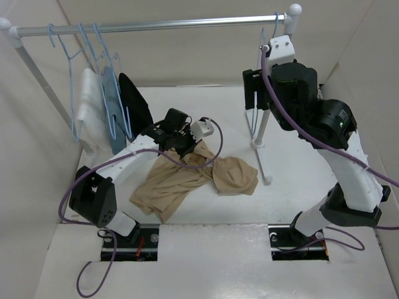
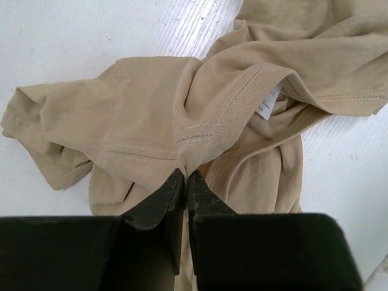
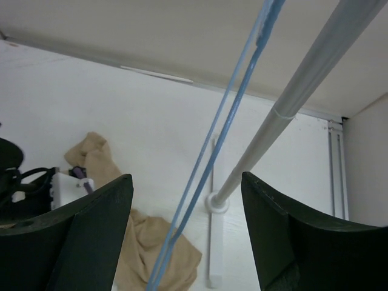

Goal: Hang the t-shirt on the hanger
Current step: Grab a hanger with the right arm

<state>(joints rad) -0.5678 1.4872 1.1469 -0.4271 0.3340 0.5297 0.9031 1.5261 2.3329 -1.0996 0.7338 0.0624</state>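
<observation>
The robot's right gripper already has its open fingers on both sides of the hanger's wires. It needs to move gently outward to close on the hanger's near wire, which is just outward of the gripper.
The tan t-shirt lies crumpled on the table in the middle. My left gripper is down on its far edge and, in the left wrist view, the gripper is shut on a fold of the t-shirt just below the ribbed collar. The light-blue wire hanger hangs at the right end of the rail. My right gripper is raised there. In the right wrist view it is open, with the hanger's wires running between its fingers without touching them. The t-shirt shows below.
A garment rack's rail spans the back, and its right post and foot stand just right of the shirt. Three blue hangers with white, light-blue and black garments hang at the left. Walls close both sides.
</observation>
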